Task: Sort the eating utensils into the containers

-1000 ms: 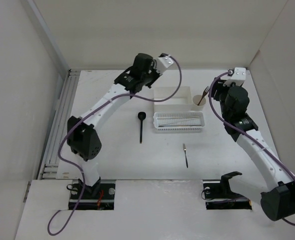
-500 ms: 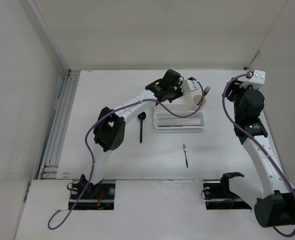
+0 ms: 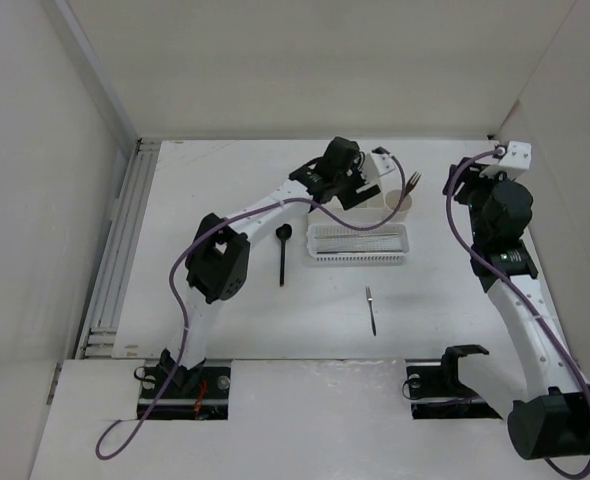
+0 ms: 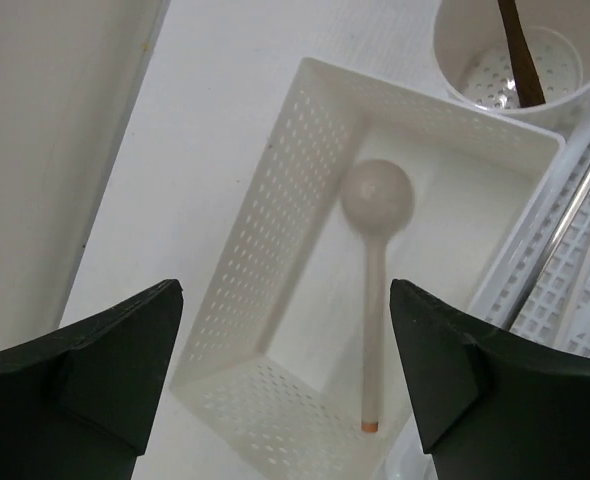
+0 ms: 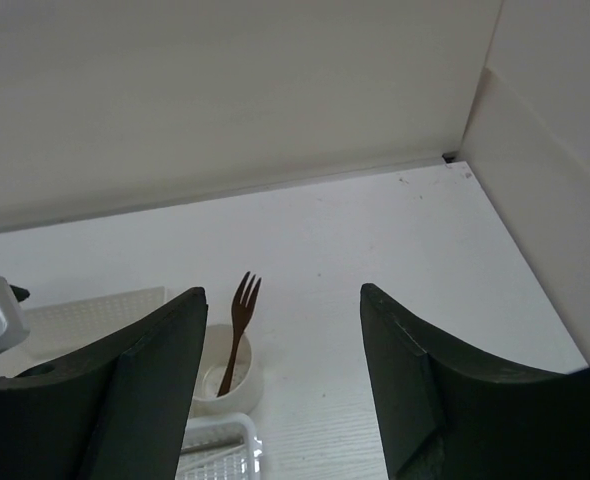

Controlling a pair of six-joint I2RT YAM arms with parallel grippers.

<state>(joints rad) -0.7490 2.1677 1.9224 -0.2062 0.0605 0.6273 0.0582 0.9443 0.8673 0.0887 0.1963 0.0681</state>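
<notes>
I will next swing my left gripper to the left in the top view, back and down onto the black spoon's handle.
My left gripper (image 4: 285,295) hangs open above the white perforated box (image 4: 275,200), nothing between its fingers. A beige spoon (image 4: 375,290) lies loose inside that box, bowl away from me. In the top view the left gripper (image 3: 355,185) covers most of the box (image 3: 373,198). A dark fork (image 3: 412,183) stands in the round cup (image 3: 397,203). The long basket tray (image 3: 359,243) holds thin sticks. A black spoon (image 3: 283,252) and a small dark utensil (image 3: 371,308) lie on the table. My right gripper (image 5: 283,292) is open and empty, raised right of the cup (image 5: 245,385).
White walls close in the back and both sides, and the right arm (image 3: 500,225) stands near the right wall. In the left wrist view the basket tray (image 4: 575,270) touches the box's right side and the cup (image 4: 475,60) sits at its far corner.
My left arm swung from left of the box to over it, then the gripper opened and the beige spoon now lies in the box. The right arm drew back toward the right wall.
</notes>
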